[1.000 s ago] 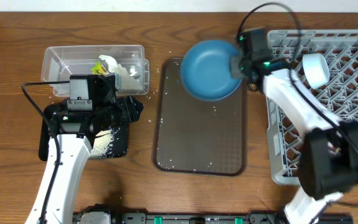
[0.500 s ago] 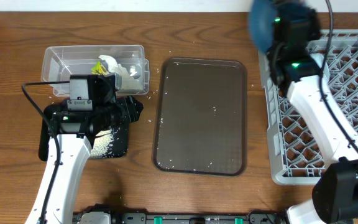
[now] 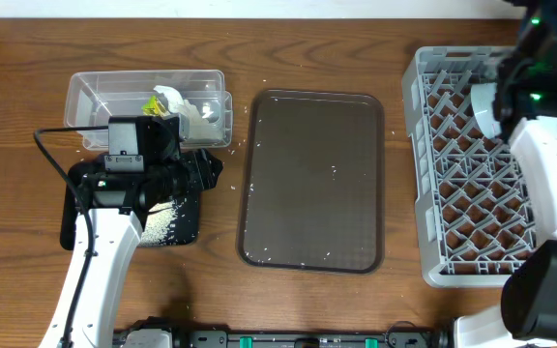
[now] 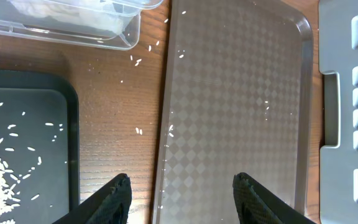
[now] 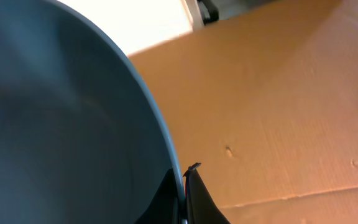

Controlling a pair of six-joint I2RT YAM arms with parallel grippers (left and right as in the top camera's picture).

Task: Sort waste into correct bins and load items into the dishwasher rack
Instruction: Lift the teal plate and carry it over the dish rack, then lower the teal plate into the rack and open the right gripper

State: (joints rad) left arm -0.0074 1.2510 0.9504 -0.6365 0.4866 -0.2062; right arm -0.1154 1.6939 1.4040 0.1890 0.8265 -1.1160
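My right gripper should next tilt downward and lower the plate into the rack's far part (image 3: 499, 62) beside the pale bowl, because that bowl already fills the neighbouring rows.
My right gripper (image 5: 185, 186) is shut on the rim of the dark blue plate (image 5: 61, 124), which fills the left of the right wrist view. In the overhead view the right arm (image 3: 535, 87) reaches over the far right of the grey dishwasher rack (image 3: 472, 193); plate and fingers are out of frame there. A pale bowl (image 3: 480, 108) shows partly beside the arm. The clear tub (image 3: 85, 92) holds white tissue (image 3: 177, 100) and the yellow-green wrapper (image 3: 153, 103). The black tray (image 3: 190, 217) holds rice (image 3: 160, 220). My left gripper (image 4: 182, 180) is open and empty.
The brown serving tray (image 3: 312, 179) lies in the middle with a few rice grains on it; its left edge runs under my left fingers (image 4: 166, 124). Loose grains lie on the wood between tub and tray. A cardboard surface shows behind the plate in the right wrist view.
My right arm has carried the blue plate from above the brown tray to the right and back over the rack, out of the overhead frame. The left arm has not moved.
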